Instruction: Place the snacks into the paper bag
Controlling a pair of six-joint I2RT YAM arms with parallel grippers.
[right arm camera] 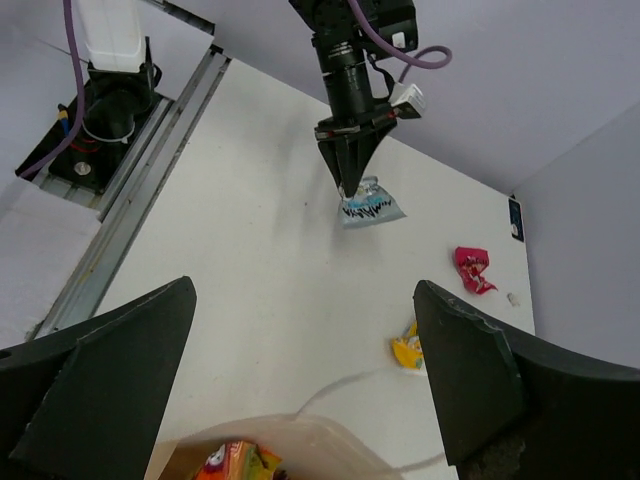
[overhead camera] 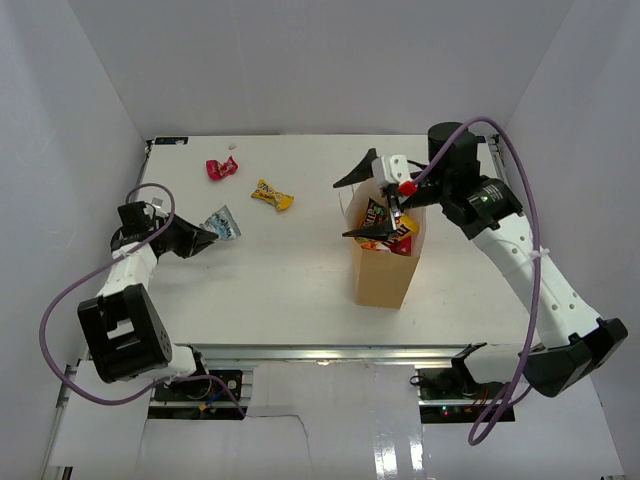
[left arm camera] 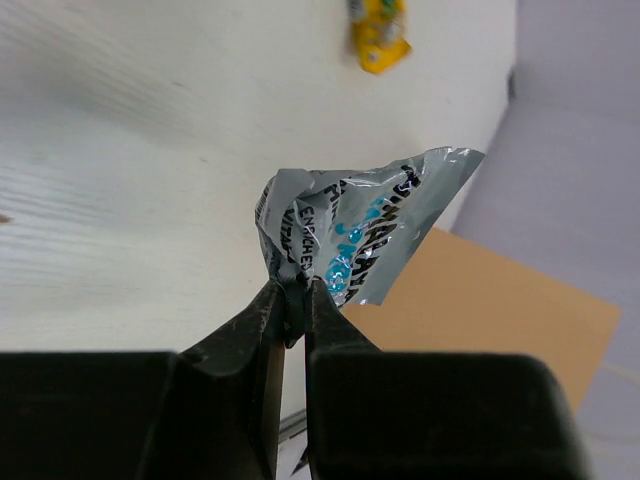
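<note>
My right gripper needs to cross left in the top view onto the silver-and-blue packet's loose end, since my left gripper holds the packet's other end.
The tan paper bag stands upright right of centre with orange and yellow packets inside. My right gripper is open and empty, its jaws spread wide just above the bag's mouth. My left gripper is shut on a corner of a silver-and-blue packet at the left, also seen in the left wrist view and the right wrist view. A yellow packet and a pink-red packet lie on the table behind.
White walls enclose the table on three sides. A small white crumb lies near the back edge. Purple cables loop off both arms.
</note>
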